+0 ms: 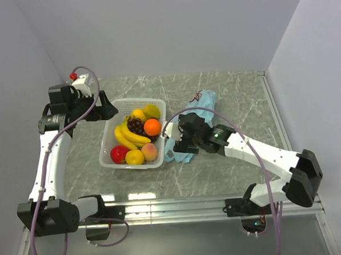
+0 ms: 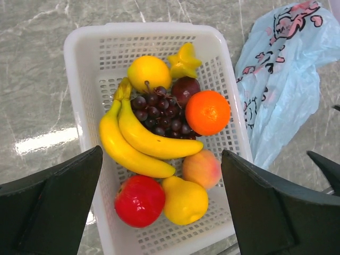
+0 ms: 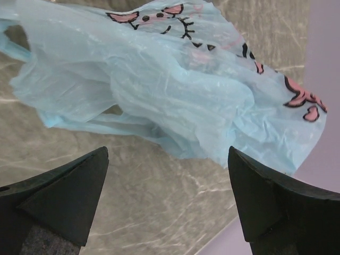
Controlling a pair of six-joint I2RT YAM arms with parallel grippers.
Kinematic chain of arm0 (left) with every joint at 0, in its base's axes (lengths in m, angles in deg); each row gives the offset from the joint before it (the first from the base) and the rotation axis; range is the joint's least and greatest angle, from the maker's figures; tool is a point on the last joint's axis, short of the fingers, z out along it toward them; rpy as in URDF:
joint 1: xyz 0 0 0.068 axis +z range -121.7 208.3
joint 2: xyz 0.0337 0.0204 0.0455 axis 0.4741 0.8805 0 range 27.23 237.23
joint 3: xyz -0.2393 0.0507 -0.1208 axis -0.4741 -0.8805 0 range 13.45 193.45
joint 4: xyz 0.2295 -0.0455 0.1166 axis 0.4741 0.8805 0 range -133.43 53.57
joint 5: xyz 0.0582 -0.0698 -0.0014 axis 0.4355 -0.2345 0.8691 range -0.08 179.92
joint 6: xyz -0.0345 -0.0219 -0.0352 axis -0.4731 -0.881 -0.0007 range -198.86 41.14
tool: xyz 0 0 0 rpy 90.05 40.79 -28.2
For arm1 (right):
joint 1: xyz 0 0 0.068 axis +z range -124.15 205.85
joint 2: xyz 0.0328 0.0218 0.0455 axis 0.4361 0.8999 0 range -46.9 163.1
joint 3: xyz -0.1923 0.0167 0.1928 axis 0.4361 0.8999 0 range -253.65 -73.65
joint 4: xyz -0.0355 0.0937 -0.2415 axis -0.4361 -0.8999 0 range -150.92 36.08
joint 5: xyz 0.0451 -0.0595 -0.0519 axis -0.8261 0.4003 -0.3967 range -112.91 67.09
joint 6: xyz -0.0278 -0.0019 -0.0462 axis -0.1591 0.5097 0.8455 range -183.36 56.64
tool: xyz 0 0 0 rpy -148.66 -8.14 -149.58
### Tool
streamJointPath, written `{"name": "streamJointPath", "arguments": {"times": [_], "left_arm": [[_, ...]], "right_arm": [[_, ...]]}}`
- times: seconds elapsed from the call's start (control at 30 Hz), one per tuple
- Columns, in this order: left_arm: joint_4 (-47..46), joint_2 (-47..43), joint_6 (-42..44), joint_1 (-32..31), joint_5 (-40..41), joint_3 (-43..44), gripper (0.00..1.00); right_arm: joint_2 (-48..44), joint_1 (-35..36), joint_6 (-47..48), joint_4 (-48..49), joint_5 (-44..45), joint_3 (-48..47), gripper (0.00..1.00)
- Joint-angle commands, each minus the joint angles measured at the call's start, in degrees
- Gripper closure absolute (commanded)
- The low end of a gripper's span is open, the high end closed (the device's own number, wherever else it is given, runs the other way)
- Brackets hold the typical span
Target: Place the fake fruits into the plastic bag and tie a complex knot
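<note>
I will lower my right gripper almost straight down next, to the middle of the bag, because the crumpled bag lies flat below my open fingers.
The fake fruits lie in a white latticed basket (image 1: 158, 105): bananas (image 2: 143, 141), grapes (image 2: 159, 111), an orange (image 2: 207, 112), a red apple (image 2: 139, 201), a lemon (image 2: 149, 73), a peach (image 2: 202, 169) and a yellow pear-shaped fruit (image 2: 185, 201). The light-blue plastic bag (image 1: 202, 102) lies crumpled flat on the table right of the basket, untied, with no knot in view. My left gripper (image 1: 108, 108) hovers open and empty over the basket's far-left side (image 2: 162, 154). My right gripper (image 1: 180, 139) is open and empty well above the bag (image 3: 175, 90), beside its near edge (image 3: 167, 151).
The basket (image 2: 79, 79) also holds a yellow starfruit (image 2: 183, 61) and a dark plum (image 2: 185, 87). The grey marble table (image 1: 238, 107) is bounded by white walls at the back and both sides. A metal rail (image 1: 174, 207) runs along the near edge.
</note>
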Motion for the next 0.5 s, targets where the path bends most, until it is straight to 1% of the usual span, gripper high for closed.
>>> {"name": "streamJointPath", "arguments": {"times": [0.0, 0.17, 0.2, 0.27, 0.3, 0.33, 0.37, 0.4, 0.43, 0.47], "left_arm": [[0.63, -1.89, -0.13, -0.01, -2.93, 1.18, 0.01], [0.72, -2.24, -0.04, 0.08, -3.02, 1.1, 0.01], [0.37, -2.33, -0.22, 0.08, -2.93, 1.1, 0.01], [-0.07, -2.94, -0.92, -0.01, -2.93, 1.1, 0.01], [-0.68, -3.21, -1.1, 0.07, -3.45, 0.92, 0.01], [-1.81, -4.17, -1.1, 0.08, -3.98, 0.66, 0.01], [-2.96, -4.7, -1.54, 0.08, -4.42, -0.13, 0.01], [-4.36, -5.31, -2.24, 0.08, -4.6, -0.74, 0.01], [-7.33, -6.62, -3.03, -0.01, -4.86, -1.45, 0.01], [-9.02, -7.33, -3.9, -0.01, -5.39, -3.19, 0.01]], "right_arm": [[3.22, 0.46, 5.98, 7.97, 4.41, 0.95, 0.0], [8.59, 0.55, 9.94, 15.36, 5.03, 5.87, 0.0], [9.3, 0.55, 10.04, 17.2, 5.11, 6.23, 0.08], [10.71, -0.24, 8.38, 17.04, 4.07, 5.45, 0.28], [10.71, -0.77, 7.5, 15.21, 3.19, 4.57, 0.5], [10.36, -1.38, 6.36, 13.89, 1.88, 2.39, 0.64], [8.97, -2.08, 3.65, 12.66, -0.83, 1.06, 0.82], [8.08, -4.27, 2.23, 9.77, -2.43, -0.52, 1.0], [7.21, -5.42, 1.17, 8.01, -4.01, -3.93, 1.0], [5.46, -6.82, -1.01, 6.42, -7.94, -5.88, 1.0]]}}
